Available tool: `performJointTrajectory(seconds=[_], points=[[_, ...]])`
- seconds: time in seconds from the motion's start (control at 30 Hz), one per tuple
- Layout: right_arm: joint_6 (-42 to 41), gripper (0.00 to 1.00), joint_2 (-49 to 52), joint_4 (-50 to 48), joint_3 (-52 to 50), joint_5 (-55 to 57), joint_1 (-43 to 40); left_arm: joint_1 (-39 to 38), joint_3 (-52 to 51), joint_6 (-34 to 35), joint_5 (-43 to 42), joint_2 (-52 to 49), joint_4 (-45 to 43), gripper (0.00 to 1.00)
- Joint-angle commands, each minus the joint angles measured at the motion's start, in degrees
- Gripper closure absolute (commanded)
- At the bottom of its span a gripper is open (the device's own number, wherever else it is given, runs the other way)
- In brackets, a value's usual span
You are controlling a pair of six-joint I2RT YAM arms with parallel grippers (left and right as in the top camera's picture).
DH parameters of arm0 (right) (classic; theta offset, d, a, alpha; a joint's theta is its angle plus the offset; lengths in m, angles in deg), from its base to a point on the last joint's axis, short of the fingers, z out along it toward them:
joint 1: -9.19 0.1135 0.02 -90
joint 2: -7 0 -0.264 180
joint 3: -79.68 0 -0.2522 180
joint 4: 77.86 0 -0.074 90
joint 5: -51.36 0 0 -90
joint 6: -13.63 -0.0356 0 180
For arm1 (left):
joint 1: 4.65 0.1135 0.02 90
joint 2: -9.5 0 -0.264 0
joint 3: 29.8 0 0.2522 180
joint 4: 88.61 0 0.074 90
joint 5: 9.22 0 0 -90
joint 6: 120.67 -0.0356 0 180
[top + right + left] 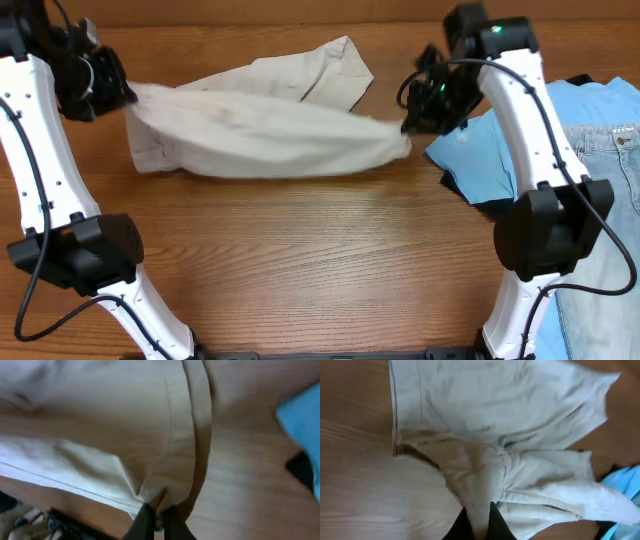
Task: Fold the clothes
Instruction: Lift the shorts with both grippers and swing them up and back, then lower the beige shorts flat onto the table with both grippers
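I should next move the held end in my left gripper back and down onto the bare wood in front and let go of it, because the lifted cloth can spread flat there.
The clothes are pale beige shorts point(265, 125), stretched across the back half of the table between my two arms. My left gripper point(128, 95) is shut on their left end, where the cloth is lifted off the wood. In the left wrist view the fabric point(485, 435) runs down between the dark fingers point(502, 527) of that gripper point(480, 520). My right gripper point(408, 128) is shut on the right end of the shorts. In the right wrist view a fold of the shorts point(115, 430) is pinched in that gripper point(156, 517). One leg lies loose behind, toward the back edge.
A light blue T-shirt point(510, 140) lies at the right, partly under my right arm, with pale denim jeans point(605, 200) further right. A dark item point(470, 205) peeks from under the T-shirt. Bare wood table point(320, 260) spans the front half.
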Motion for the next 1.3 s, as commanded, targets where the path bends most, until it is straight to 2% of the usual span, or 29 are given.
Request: performJointTrajectory(seconds=[0.0, 0.13, 0.2, 0.4, 0.53, 0.67, 0.83, 0.9, 0.93, 1.0, 1.13, 1.17, 1.2, 1.27], points=[[1.2, 0.96, -3.2, 1.9, -2.7, 3.7, 0.5, 0.0, -7.3, -3.4, 4.2, 5.7, -0.1, 0.96], [1.2, 0.96, -3.2, 7.6, -5.4, 7.5, 1.4, 0.0, -21.7, -3.7, 9.9, 14.0, -0.1, 0.96], [0.5, 0.96, -3.5, 7.8, -6.3, 8.9, 1.9, 0.0, -25.5, -3.7, 11.6, 16.8, -0.1, 0.96], [-9.9, 0.96, -4.8, 7.6, -10.2, 17.9, 3.1, 0.0, -36.3, 3.9, 21.5, 26.3, -0.5, 0.91], [-11.1, 0.96, -4.8, 5.7, -14.5, 19.2, 3.3, 0.0, -42.4, 4.7, 21.7, 29.1, -2.2, 0.89], [-12.7, 0.96, -4.8, -1.1, -23.4, 20.9, 3.4, 0.0, -50.1, 7.8, 25.0, 29.4, -3.7, 0.87], [-12.6, 0.93, -4.8, -8.2, -35.3, 21.4, 2.2, 0.0, -60.3, 7.9, 25.0, 29.4, -6.7, 0.85], [-12.6, 0.80, -4.8, -8.2, -36.3, 22.1, 1.6, 0.1, -62.0, 8.0, 25.0, 29.4, -7.4, 0.76], [-12.6, 0.69, -4.9, -8.0, -36.2, 22.6, 1.4, 0.1, -62.1, 8.1, 25.0, 29.4, -7.5, 0.62], [-12.6, 0.55, -5.4, -8.0, -35.6, 23.4, 1.1, 0.1, -61.7, 8.1, 25.0, 29.4, -7.4, 0.48], [-12.6, 0.38, -6.8, -7.8, -32.6, 23.5, -0.1, 0.1, -60.4, 8.1, 24.4, 29.4, -6.9, 0.25], [-12.6, 0.33, -7.2, -7.8, -31.1, 23.5, -0.5, 0.1, -59.7, 8.1, 24.4, 29.4, -6.8, 0.13], [-12.6, 0.32, -7.5, -7.8, -30.1, 23.4, -0.9, 0.1, -59.0, 8.1, 24.4, 29.4, -6.8, 0.12], [-12.3, 0.32, -8.1, -8.7, -27.2, 23.1, -1.2, 0.1, -57.4, 8.4, 24.2, 29.4, -7.5, 0.00]])
